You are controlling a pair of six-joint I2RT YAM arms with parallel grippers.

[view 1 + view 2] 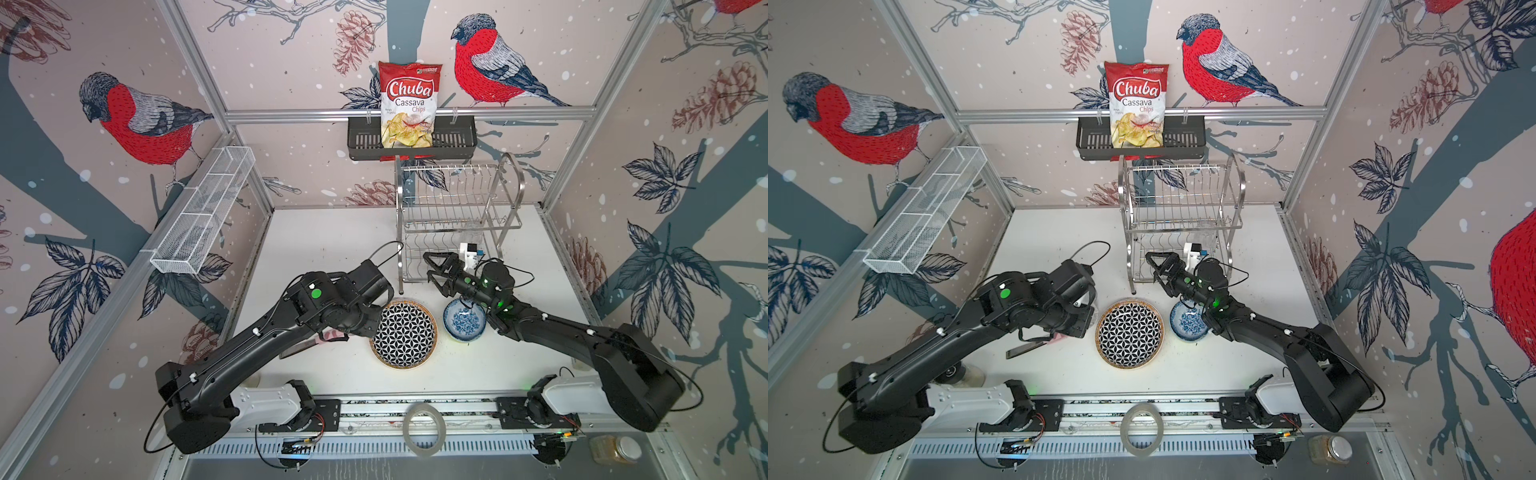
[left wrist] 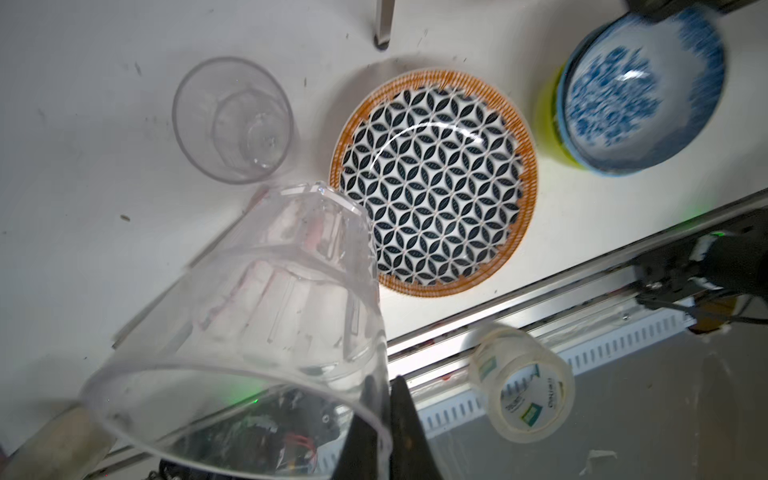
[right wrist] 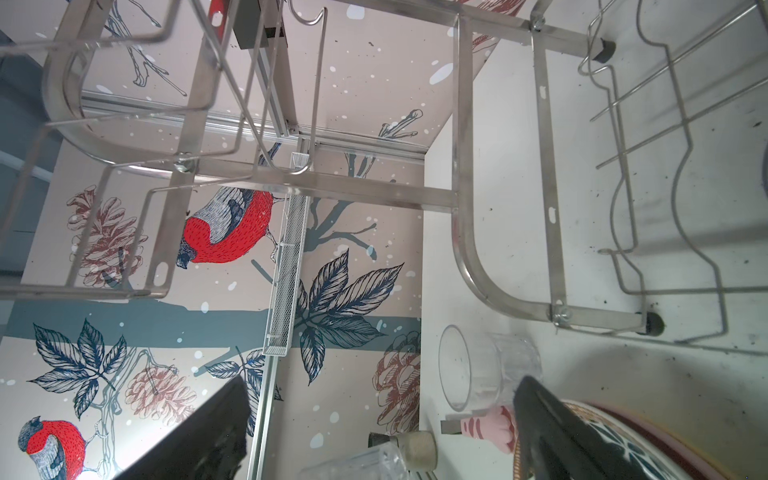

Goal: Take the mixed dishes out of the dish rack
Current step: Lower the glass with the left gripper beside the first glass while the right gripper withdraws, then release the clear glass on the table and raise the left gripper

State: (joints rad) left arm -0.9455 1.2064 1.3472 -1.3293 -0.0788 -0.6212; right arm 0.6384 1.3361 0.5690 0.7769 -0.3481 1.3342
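Next, my left gripper draws back and lowers the glass onto empty tabletop [image 1: 354, 357] beside the plate's near edge. It releases the glass's rim there, since that spot lies below and back.
In the left wrist view my left gripper [image 2: 388, 415] is shut on the rim of a clear glass [image 2: 249, 311], one finger inside the wall and one outside; the glass hangs tilted above the table. A second clear glass [image 2: 232, 120] stands on the table near the black-and-white geometric plate [image 1: 404, 332]. The blue-floral bowl [image 1: 464, 320] sits stacked in a lime bowl [image 2: 548, 108] to the plate's right. My right gripper [image 1: 432, 270] is open and empty at the front left corner of the dish rack [image 1: 457, 199].
A pink cat-paw utensil [image 3: 490, 428] lies under the left arm. A black wall basket [image 1: 457, 137] holds a chips bag [image 1: 409, 104] above the rack. A white mesh basket [image 1: 203, 212] hangs on the left wall. A tape roll [image 1: 424, 428] and a jar [image 1: 615, 449] sit at the front.
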